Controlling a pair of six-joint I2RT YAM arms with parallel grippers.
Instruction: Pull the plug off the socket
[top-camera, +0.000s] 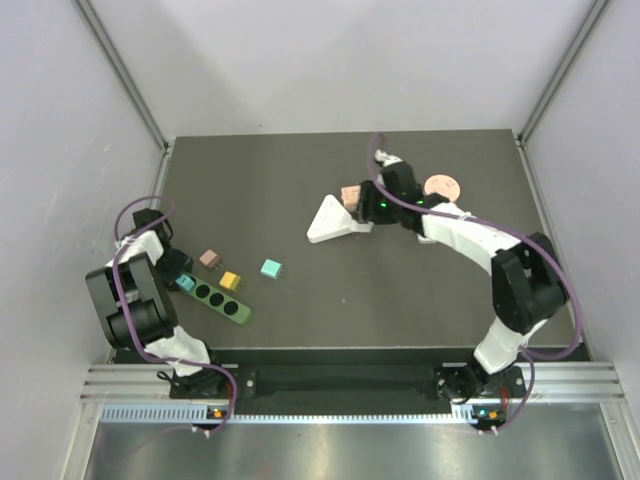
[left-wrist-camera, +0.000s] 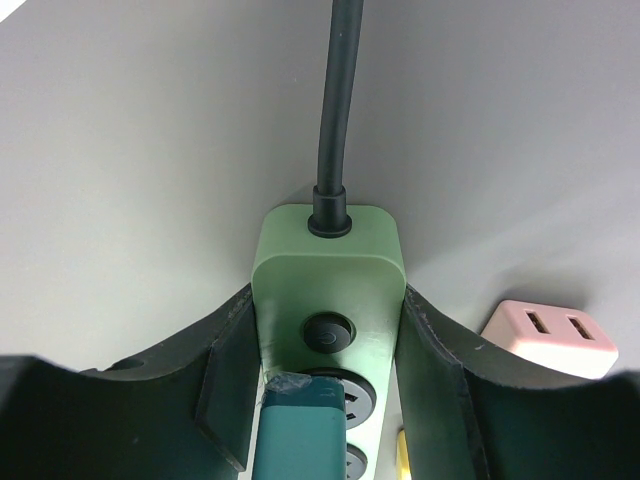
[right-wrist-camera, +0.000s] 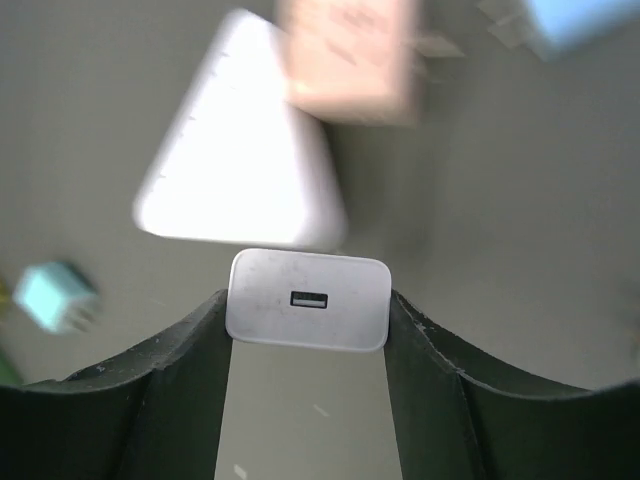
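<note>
The right gripper moves back and to the right in the top view next, then down onto bare table, because that spot is clear of plugs.
A white USB charger plug (right-wrist-camera: 308, 300) sits between my right gripper's (right-wrist-camera: 308, 312) fingers, which are shut on its sides. Beyond it lies the blurred white triangular socket block (right-wrist-camera: 240, 175) with a pink plug (right-wrist-camera: 350, 60) at its far side. I cannot tell whether the charger's prongs are still in the block. From above, the right gripper (top-camera: 365, 213) is at the right edge of the block (top-camera: 328, 221). My left gripper (left-wrist-camera: 327, 300) is shut on the cable end of a green power strip (left-wrist-camera: 325, 262), which carries a teal plug (left-wrist-camera: 305, 430); from above it (top-camera: 175, 268) is at the table's left.
The strip (top-camera: 220, 300) runs diagonally from the left gripper. Loose cube plugs lie nearby: pink (top-camera: 209, 258), yellow (top-camera: 230, 281) and teal (top-camera: 271, 269). A round pink piece (top-camera: 441, 187) lies behind the right arm. The strip's black cable (left-wrist-camera: 338, 100) leads off toward the left wall.
</note>
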